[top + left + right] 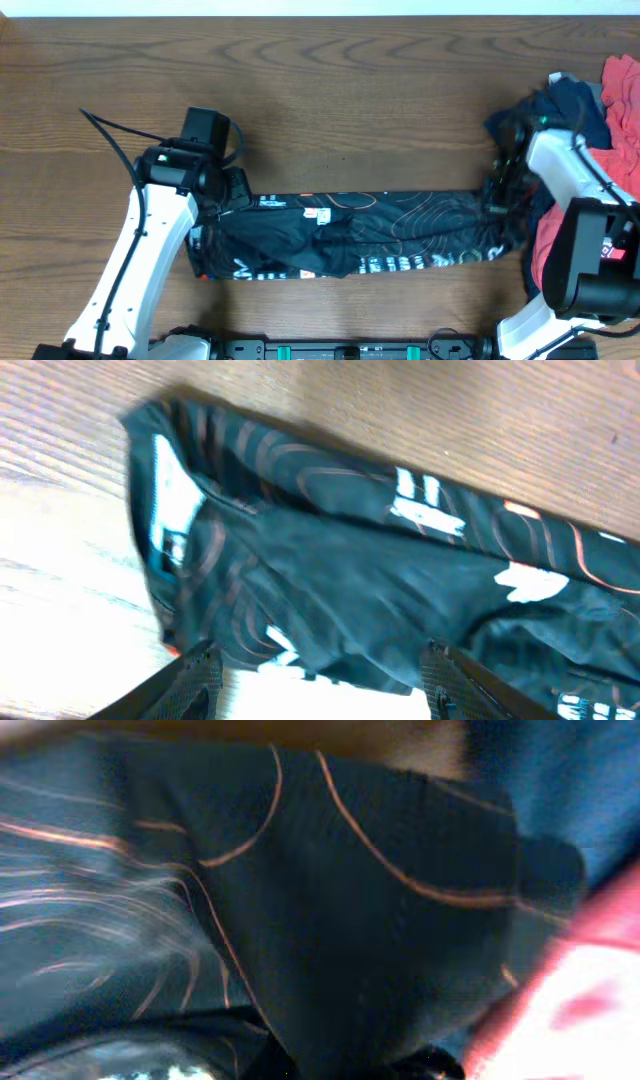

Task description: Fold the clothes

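The jersey lies stretched long, so my right gripper moves to the left in the overhead view next, over the jersey's middle (366, 220), and releases it there.
The black jersey (360, 235) lies as a long folded strip across the near part of the table, its thin contour lines and white lettering showing. My left gripper (212, 222) hangs open over the strip's left end. In the left wrist view its fingers (195, 682) stand wide apart above the jersey's (340, 570) near edge, holding nothing. My right gripper (497, 200) is at the strip's right end, shut on a bunch of the jersey's cloth (380, 920), which fills the right wrist view. The fingertips there are mostly hidden by fabric.
A navy shirt (565, 105) and a red shirt (622, 85) lie heaped at the table's right edge, just behind my right arm; more red cloth (548, 250) shows beside the arm's base. Bare wooden table (350, 100) stretches behind the jersey.
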Controlling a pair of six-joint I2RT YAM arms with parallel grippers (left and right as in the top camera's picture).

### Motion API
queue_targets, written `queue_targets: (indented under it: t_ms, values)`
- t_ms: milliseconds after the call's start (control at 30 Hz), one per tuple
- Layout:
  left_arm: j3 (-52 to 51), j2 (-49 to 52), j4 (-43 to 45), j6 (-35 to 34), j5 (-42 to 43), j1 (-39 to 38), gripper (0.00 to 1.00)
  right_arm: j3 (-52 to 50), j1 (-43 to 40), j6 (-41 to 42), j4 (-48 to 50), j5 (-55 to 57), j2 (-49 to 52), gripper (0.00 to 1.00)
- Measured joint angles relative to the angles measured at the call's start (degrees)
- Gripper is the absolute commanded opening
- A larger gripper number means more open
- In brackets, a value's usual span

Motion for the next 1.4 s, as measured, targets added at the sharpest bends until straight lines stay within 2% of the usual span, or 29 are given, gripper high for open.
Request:
queue_targets:
  t_ms: [167, 433, 767, 1100, 1233, 1300, 1367, 1400]
  values:
    - [0.0, 0.0, 0.0, 0.0, -0.4, 1.0, 0.66, 8.0, 4.1, -1.0, -5.6, -2.9, -0.2, 0.01]
    - [0.0, 0.0, 0.0, 0.0, -0.4, 0.9, 0.66, 8.2, 19.8, 0.2, -7.4, -9.2, -0.2, 0.01]
    - [0.0, 0.0, 0.0, 0.0, -0.4, 1.0, 0.66, 8.2, 34.3, 7.3, -2.3, -12.1, -0.2, 0.01]
    - [0.0, 0.0, 0.0, 0.0, -0.4, 0.9, 0.66, 8.2, 40.3, 11.3, 1.2, -13.6, -0.2, 0.02]
    - [0.0, 0.0, 0.0, 0.0, -0.4, 1.0, 0.66, 8.2, 41.2, 11.7, 2.1, -14.3, -0.2, 0.07]
    - [0.0, 0.0, 0.0, 0.0, -0.4, 0.9, 0.66, 8.2, 41.8, 11.9, 2.6, -14.4, -0.2, 0.16]
    - [0.0, 0.0, 0.0, 0.0, -0.4, 0.9, 0.66, 8.2, 42.2, 12.2, 3.2, -14.7, -0.2, 0.2]
    - [0.0, 0.0, 0.0, 0.0, -0.4, 0.9, 0.66, 8.2, 42.5, 12.2, 3.8, -15.1, -0.2, 0.27]
